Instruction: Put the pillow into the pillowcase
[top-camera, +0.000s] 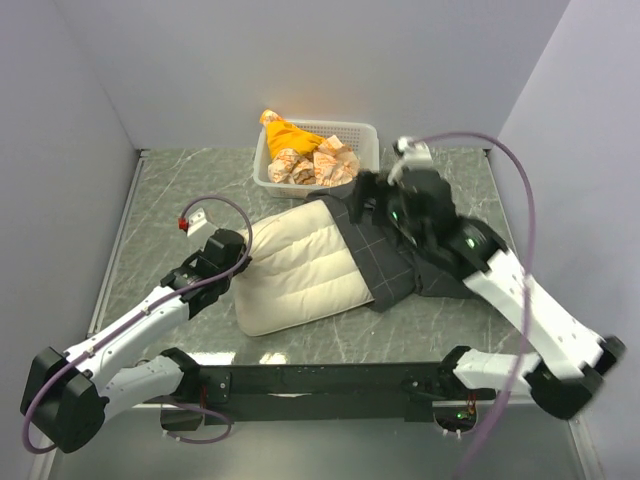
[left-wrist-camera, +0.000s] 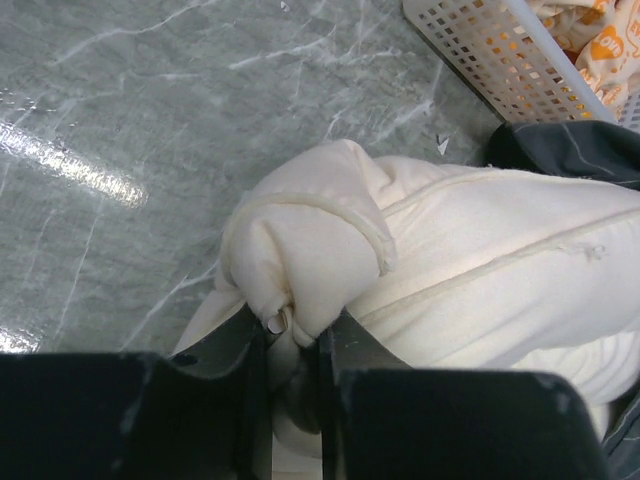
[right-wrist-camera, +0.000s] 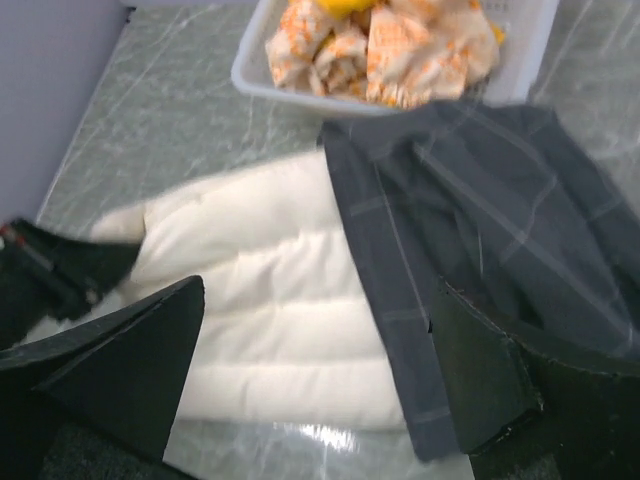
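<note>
The pillowcase's open edge (top-camera: 359, 265) (right-wrist-camera: 387, 350) is below the right gripper and closer to the robot's base, so the right gripper will go down and pull back onto it.
The cream pillow (top-camera: 300, 265) lies flat mid-table, its right end tucked inside the dark checked pillowcase (top-camera: 385, 270). My left gripper (top-camera: 243, 255) is at the pillow's far left corner; in the left wrist view it (left-wrist-camera: 293, 335) is shut on a bunched corner of the pillow (left-wrist-camera: 480, 260). My right gripper (top-camera: 365, 200) hovers above the pillowcase's mouth. In the right wrist view it (right-wrist-camera: 318, 300) stands wide open with nothing between its fingers, over the seam where the pillow (right-wrist-camera: 270, 310) goes into the pillowcase (right-wrist-camera: 470, 210). The bear face is out of view.
A white mesh basket (top-camera: 355, 127) holding orange-and-white cloth bundles (top-camera: 305, 160) stands at the back, just beyond the pillowcase. Grey walls close in the left, back and right sides. Bare marble table (top-camera: 170, 190) lies left of the pillow.
</note>
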